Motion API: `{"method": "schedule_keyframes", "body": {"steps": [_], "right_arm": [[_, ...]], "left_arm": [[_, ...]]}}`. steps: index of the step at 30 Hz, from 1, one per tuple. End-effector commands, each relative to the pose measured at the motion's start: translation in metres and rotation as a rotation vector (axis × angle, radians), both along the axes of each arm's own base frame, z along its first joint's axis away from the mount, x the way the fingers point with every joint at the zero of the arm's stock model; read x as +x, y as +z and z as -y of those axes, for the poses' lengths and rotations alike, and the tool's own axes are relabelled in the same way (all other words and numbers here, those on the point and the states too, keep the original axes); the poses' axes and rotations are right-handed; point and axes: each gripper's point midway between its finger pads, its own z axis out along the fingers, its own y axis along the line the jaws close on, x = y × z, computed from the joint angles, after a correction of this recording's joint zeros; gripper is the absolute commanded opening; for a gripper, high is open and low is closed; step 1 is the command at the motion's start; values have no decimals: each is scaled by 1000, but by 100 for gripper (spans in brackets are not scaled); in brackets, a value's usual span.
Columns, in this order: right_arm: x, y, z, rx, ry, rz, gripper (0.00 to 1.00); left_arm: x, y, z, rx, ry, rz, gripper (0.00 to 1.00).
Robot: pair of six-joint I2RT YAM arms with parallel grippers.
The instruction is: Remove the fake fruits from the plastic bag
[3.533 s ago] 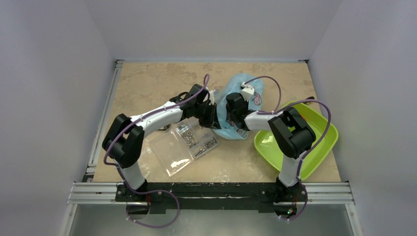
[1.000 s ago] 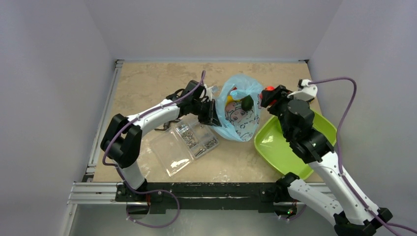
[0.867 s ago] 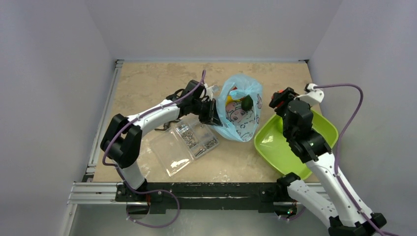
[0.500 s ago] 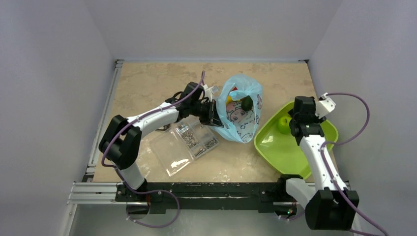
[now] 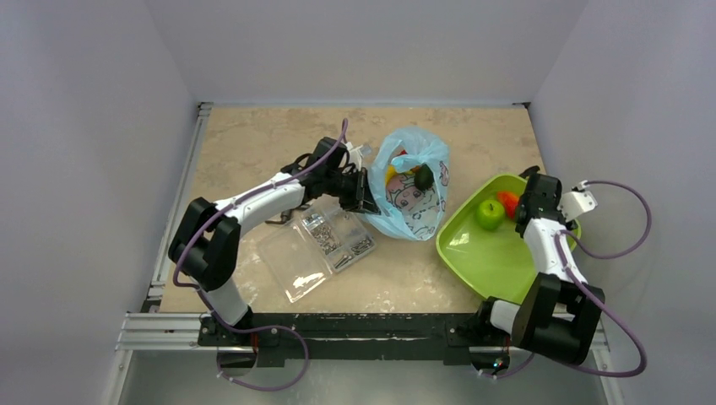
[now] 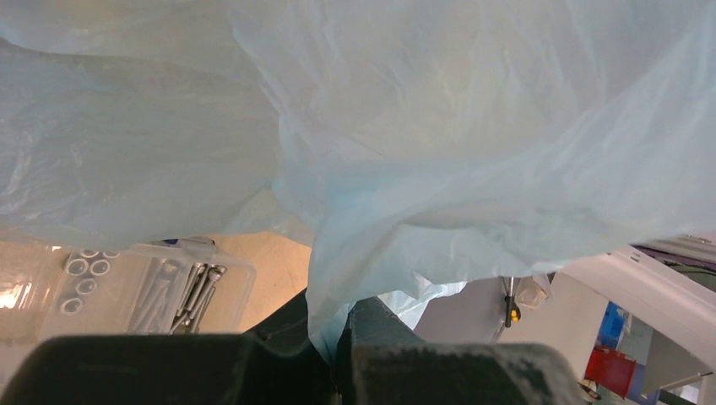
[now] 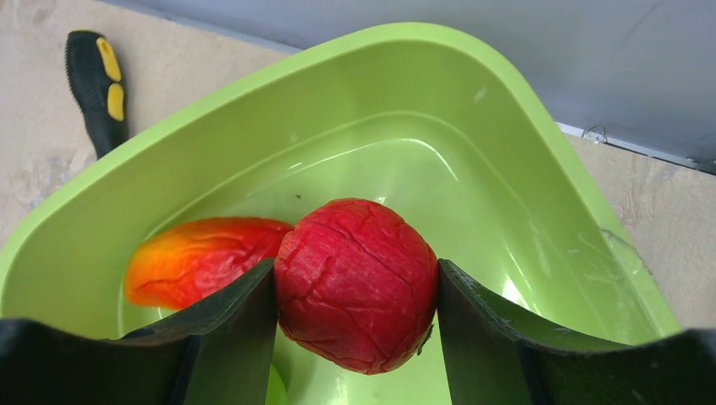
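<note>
The tray's bottom is empty at its corner by the grey side, so I should lower my right gripper into the tray (image 7: 405, 101) beside the orange-red fruit (image 7: 198, 257), toward that corner, next.
The light-blue plastic bag (image 5: 414, 202) lies mid-table with its mouth open. Inside it show a dark green fruit (image 5: 423, 177), a yellow banana (image 5: 391, 175) and a red piece (image 5: 404, 156). My left gripper (image 5: 361, 191) is shut on the bag's left edge; in the left wrist view the film (image 6: 439, 126) runs down between its closed jaws (image 6: 335, 333). My right gripper (image 7: 356, 278) is shut on a round red fruit (image 7: 356, 312) and holds it just above the lime-green tray (image 7: 405, 101). An orange-red fruit (image 7: 198, 257) lies in the tray beside it.
A green apple (image 5: 488, 213) lies in the tray (image 5: 485, 261). A clear compartment box of screws (image 5: 333, 236) with its open lid sits left of the bag. A black and yellow tool handle (image 7: 93, 84) lies on the table behind the tray.
My right arm has come out of the bag with the red fruit, swung right and lowered it over the tray. My left gripper has kept its hold on the bag.
</note>
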Motion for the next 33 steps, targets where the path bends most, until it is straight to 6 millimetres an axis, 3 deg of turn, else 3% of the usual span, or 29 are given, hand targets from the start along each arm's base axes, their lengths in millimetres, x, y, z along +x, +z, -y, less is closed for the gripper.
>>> {"method": "schedule_keyframes", "body": {"steps": [1,6,10,16,21,23,28,33], "right_arm": [[-1,1,17,-21,-68,57,0],[3,-7,25,0,-65,59,5],[2,-20,29,15,-71,21,16],[3,-32,28,24,-36,-1,43],[9,-34,25,34,3,9,81],[11,-35,22,41,25,11,92],[9,-26,21,31,39,10,99],[8,11,23,-32,55,67,99]], "left_arm": [[8,24,0,-23,-3,63,0],[9,25,0,-22,1,65,0],[7,27,1,-35,-7,65,0],[6,32,1,-47,-12,78,0],[5,32,3,-59,-19,70,0],[4,32,4,-64,-21,65,0],[5,31,3,-62,-19,66,0],[6,28,2,-53,-13,61,0]]}}
